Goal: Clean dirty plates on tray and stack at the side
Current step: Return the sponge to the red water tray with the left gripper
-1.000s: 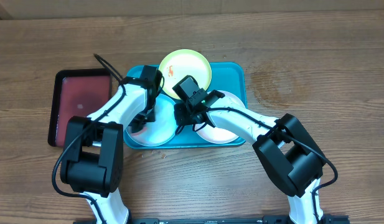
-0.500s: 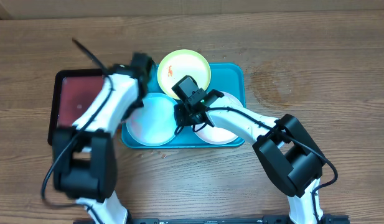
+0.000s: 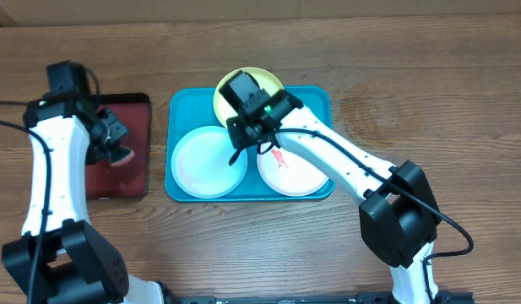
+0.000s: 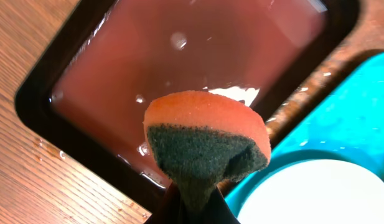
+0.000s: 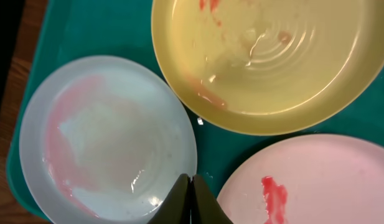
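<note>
The sponge (image 4: 207,143) is still above the dark red tray's shallow water (image 4: 170,79), below my left gripper. My left gripper should next lower the sponge and let it go in there.
The teal tray (image 3: 315,101) holds three dirty plates. The light blue plate (image 3: 205,165) (image 5: 111,137) lies front left with a pink film of smear. At the back, the yellow-green plate (image 3: 273,83) (image 5: 266,56) is partly under my right arm. The white plate (image 3: 298,173) (image 5: 328,180) has a red smear. My right gripper (image 3: 238,157) (image 5: 190,199) is shut and empty, over the gap between the light blue and white plates. My left gripper (image 3: 115,148) (image 4: 195,208) is shut on an orange and dark green sponge (image 4: 207,143), over the dark red tray.
The dark red, black-rimmed tray (image 3: 129,179) (image 4: 198,62) sits left of the teal tray and holds a shallow layer of water. Bare wooden table lies all around, with a small crumb (image 3: 219,209) just in front of the teal tray.
My left arm swung left with the sponge, from the light blue plate to over the dark red tray. My right gripper closed and shifted slightly back.
</note>
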`<state>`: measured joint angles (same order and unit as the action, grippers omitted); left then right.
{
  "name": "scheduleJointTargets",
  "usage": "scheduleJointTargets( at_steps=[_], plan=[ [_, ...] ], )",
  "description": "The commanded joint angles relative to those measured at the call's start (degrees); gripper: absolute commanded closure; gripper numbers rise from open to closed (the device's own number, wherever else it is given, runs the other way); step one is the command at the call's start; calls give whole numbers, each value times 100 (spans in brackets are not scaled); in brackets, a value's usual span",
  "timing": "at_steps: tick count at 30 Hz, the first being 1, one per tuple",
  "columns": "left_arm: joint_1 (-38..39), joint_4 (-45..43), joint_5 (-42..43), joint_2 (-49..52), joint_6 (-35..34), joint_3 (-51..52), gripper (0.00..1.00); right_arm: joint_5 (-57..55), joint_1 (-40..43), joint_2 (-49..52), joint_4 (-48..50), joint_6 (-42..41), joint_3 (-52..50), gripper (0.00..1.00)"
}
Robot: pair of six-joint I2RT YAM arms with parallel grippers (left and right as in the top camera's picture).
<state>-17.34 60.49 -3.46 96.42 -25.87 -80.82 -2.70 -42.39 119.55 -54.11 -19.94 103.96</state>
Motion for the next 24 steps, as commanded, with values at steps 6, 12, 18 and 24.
scheduleJointTargets(
  at_steps=[6, 12, 18, 24],
  plan=[
    [-337, -236, 503, 348, 212, 208, 96, -221, -57, 13, -337, -122, 223, 66],
    [-337, -706, 470, 546, 212, 221, 96, -63, -68, 15, 229, -122, -221, 56],
    [-337, -1115, 442, 1119, 212, 234, 96, -66, -57, 17, 634, -122, -577, 54],
    [-341, -1300, 175, 1665, 212, 234, 96, -66, -57, 17, 737, -122, -612, 54]
  ],
)
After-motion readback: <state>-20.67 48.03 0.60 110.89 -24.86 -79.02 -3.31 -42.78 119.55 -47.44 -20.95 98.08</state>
